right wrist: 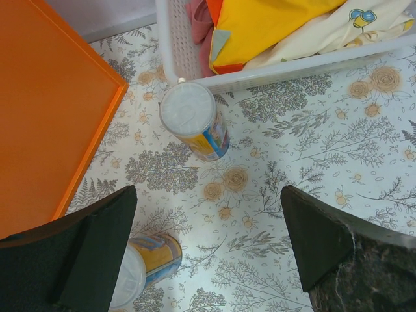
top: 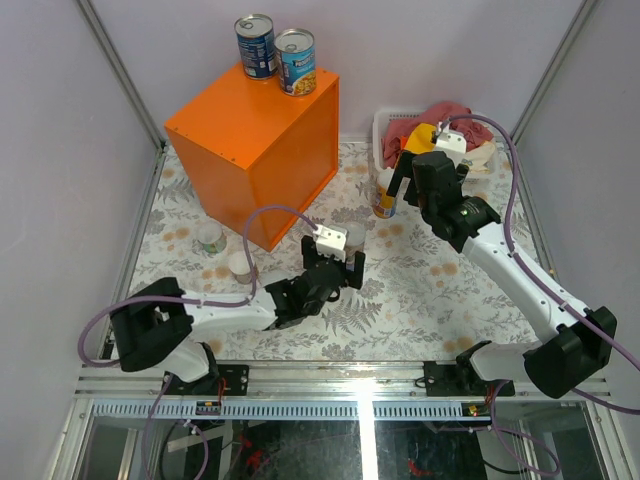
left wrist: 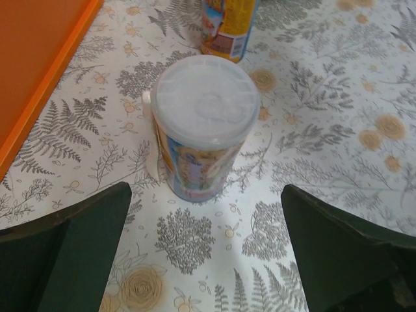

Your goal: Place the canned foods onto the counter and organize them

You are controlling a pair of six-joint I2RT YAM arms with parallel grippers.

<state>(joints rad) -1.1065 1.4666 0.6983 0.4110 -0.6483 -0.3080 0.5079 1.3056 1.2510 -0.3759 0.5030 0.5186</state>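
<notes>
I should move my left gripper outward and close it around the upper part of the white-lidded can (top: 356, 233) (left wrist: 204, 127), because that can stands upright outward of its open fingers.
Two blue-labelled cans (top: 255, 45) (top: 295, 60) stand on the far corner of the orange counter (top: 250, 130). On the table, my left gripper (top: 335, 268) is open just short of a white-lidded can (left wrist: 205, 123), which stands upright ahead of the gap between its fingers (left wrist: 71, 247). Beyond that can is a yellow can (left wrist: 227, 26). My right gripper (top: 412, 195) hovers open above the table; below it the yellow, white-lidded can (right wrist: 193, 120) stands against the basket. The other lidded can (right wrist: 146, 266) is half hidden by its left finger. Two short cans (top: 210, 237) (top: 240, 265) sit left of the counter's front.
A white plastic basket (right wrist: 286, 65) of red, yellow and cream cloths stands at the back right, close to the right arm. The counter's orange side (left wrist: 32, 71) is left of the left gripper. The table has a floral cover (top: 420, 290).
</notes>
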